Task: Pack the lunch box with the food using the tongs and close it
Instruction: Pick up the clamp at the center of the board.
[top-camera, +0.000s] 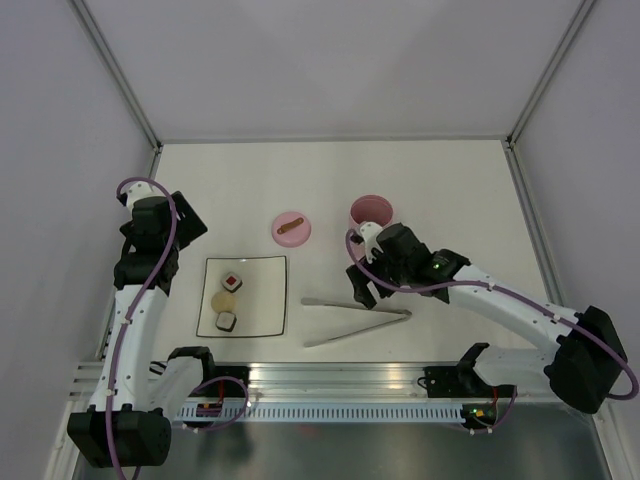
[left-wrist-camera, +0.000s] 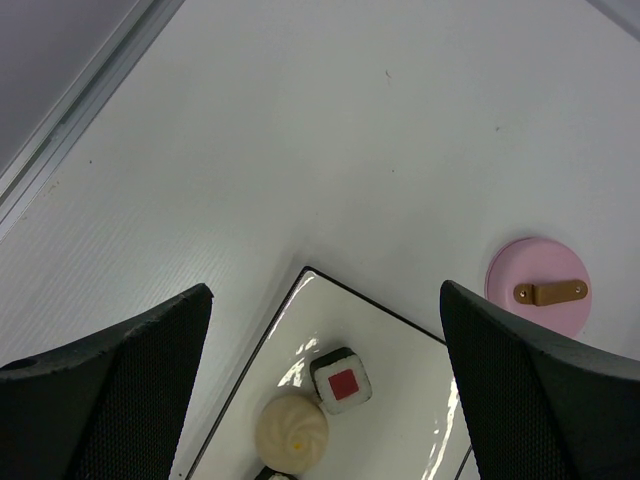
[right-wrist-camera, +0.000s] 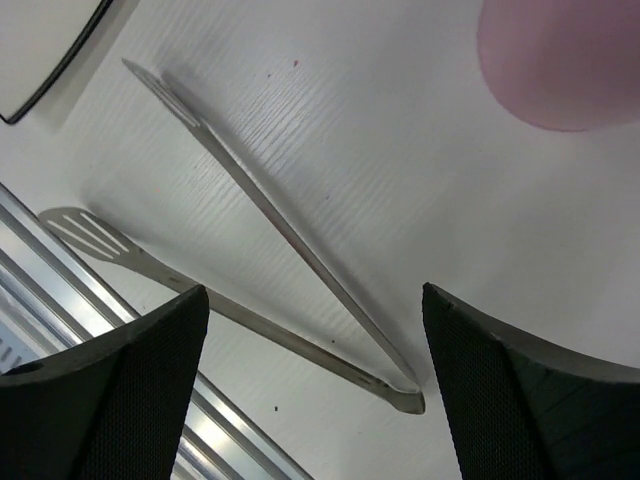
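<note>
I need to lower my right gripper with its open fingers on both sides of the middle of the tongs' far arm (top-camera: 351, 305) (right-wrist-camera: 318, 267) and close them, because that arm lies flat below the gripper.
The silver tongs (top-camera: 356, 320) lie flat on the table in a narrow V, joint to the right, and in the right wrist view the tongs (right-wrist-camera: 290, 235) lie below the jaws. My right gripper (top-camera: 358, 288) (right-wrist-camera: 315, 292) hovers over them, open and holding nothing. Behind it stands the pink lunch box (top-camera: 371, 211) (right-wrist-camera: 560, 60), uncovered. Its lid (top-camera: 291, 227) (left-wrist-camera: 540, 287) with a brown handle lies apart on the table. On the white plate (top-camera: 262, 300) (left-wrist-camera: 400, 390) sit a red-centred roll (top-camera: 232, 282) (left-wrist-camera: 342, 380), a beige ball (top-camera: 222, 299) (left-wrist-camera: 291, 432) and a dark-centred roll (top-camera: 226, 321). My left gripper (top-camera: 163, 265) (left-wrist-camera: 325, 290) hangs open above the plate's left side.
A metal rail (top-camera: 340, 380) runs along the near table edge, close to the tongs' lower arm. Grey walls enclose the table at left, right and back.
</note>
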